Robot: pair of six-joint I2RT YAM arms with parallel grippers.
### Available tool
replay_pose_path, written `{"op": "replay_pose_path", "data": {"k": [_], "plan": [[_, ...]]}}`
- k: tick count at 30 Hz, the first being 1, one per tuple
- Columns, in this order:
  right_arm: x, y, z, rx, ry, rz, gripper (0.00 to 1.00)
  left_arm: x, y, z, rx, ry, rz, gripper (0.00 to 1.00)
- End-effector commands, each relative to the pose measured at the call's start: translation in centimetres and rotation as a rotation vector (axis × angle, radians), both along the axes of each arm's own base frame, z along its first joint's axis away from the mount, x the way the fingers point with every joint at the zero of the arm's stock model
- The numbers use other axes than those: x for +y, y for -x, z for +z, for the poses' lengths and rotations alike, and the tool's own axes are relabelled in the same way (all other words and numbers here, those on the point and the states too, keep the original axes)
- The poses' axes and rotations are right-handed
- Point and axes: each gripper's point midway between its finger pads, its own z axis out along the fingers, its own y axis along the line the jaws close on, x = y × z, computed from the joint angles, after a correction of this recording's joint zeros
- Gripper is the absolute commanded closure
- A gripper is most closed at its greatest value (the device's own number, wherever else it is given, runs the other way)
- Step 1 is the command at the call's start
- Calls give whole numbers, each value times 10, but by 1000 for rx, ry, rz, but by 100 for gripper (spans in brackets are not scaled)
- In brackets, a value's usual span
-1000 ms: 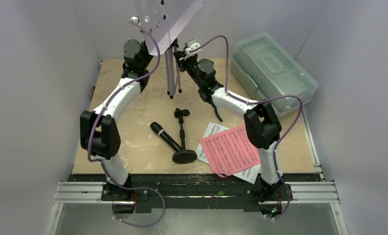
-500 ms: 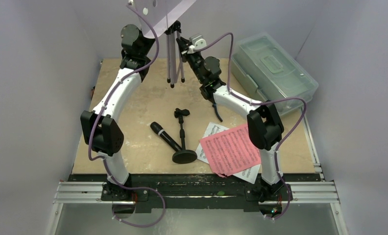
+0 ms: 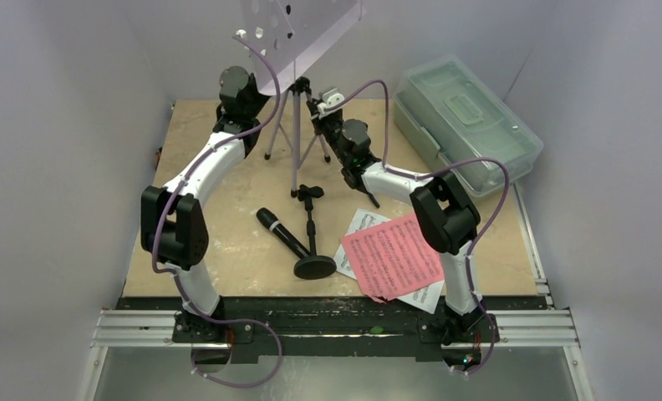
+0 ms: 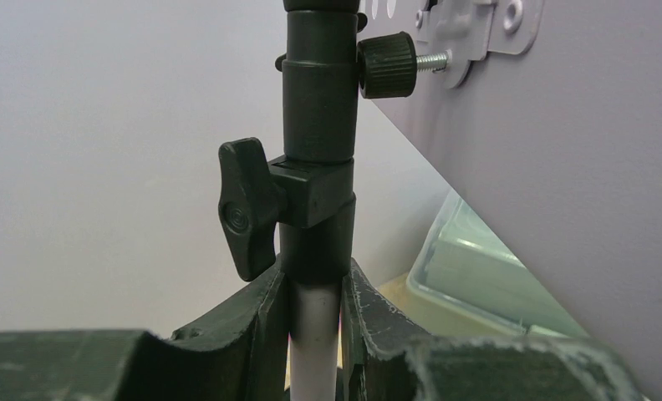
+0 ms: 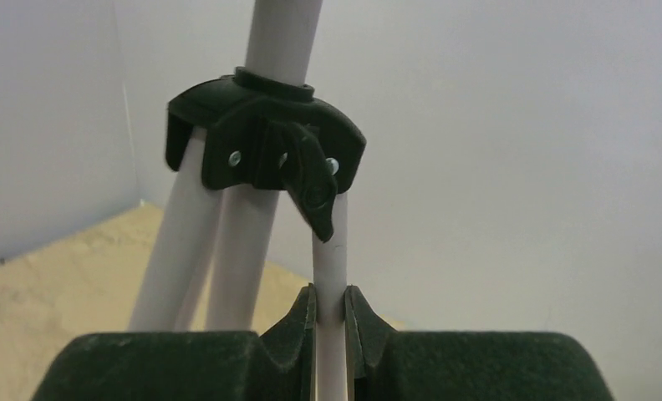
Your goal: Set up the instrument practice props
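Note:
My left gripper is going to carry the pole [image 4: 315,351] to the left in the top view next, over the bare tabletop, and release it there. One leg is crowding the mic stand.
The lavender music stand [image 3: 296,142] is held up over the back of the table with its tripod legs spread and its hole-punched tray [image 3: 302,29] on top. My left gripper [image 3: 287,93] is shut on the stand's pole [image 4: 315,351], just under the black clamp knob [image 4: 246,209]. My right gripper [image 3: 318,125] is shut on one thin tripod leg [image 5: 331,259] below the black leg hub [image 5: 261,138]. The black microphone [image 3: 282,235] and the short mic stand [image 3: 312,238] lie flat mid-table. Pink [image 3: 392,255] and white [image 3: 359,224] music sheets lie at the front right.
A clear lidded plastic box [image 3: 465,117] sits at the back right, also seen in the left wrist view [image 4: 478,276]. A dark tool [image 3: 370,197] lies partly under my right forearm. Grey walls close in on three sides.
The tripod legs, folded together a second ago, now hang partly spread above the table. Both arms shifted with the stand, and the tray swung to the right.

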Motion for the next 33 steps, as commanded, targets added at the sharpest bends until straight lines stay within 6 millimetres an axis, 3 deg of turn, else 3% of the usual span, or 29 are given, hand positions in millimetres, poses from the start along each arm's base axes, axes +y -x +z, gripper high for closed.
{"op": "replay_pose_path", "data": {"k": [1, 3, 7, 16, 22, 26, 30, 32, 33], "plan": [[-35, -23, -89, 185, 161, -160, 100, 75, 176, 235, -767, 292, 81, 100], [-41, -26, -88, 177, 165, -182, 100, 76, 174, 232, -760, 295, 85, 100], [-43, -29, -83, 163, 156, -187, 100, 73, 173, 249, -794, 283, 79, 100], [-32, -32, -30, 124, 7, -203, 100, 82, 178, 286, -877, 290, 120, 100], [-24, -25, -28, 120, -31, -290, 100, 91, 182, 300, -907, 296, 144, 100], [-2, -18, -35, 152, -52, -152, 100, 88, 181, 295, -899, 293, 114, 100], [16, 10, -22, 187, -92, 76, 100, 81, 170, 272, -858, 275, 84, 100], [16, 24, -20, 255, -110, 174, 86, 76, 163, 261, -838, 253, 74, 100], [15, 30, -20, 292, -119, 230, 73, 76, 158, 256, -829, 242, 76, 100]]}}
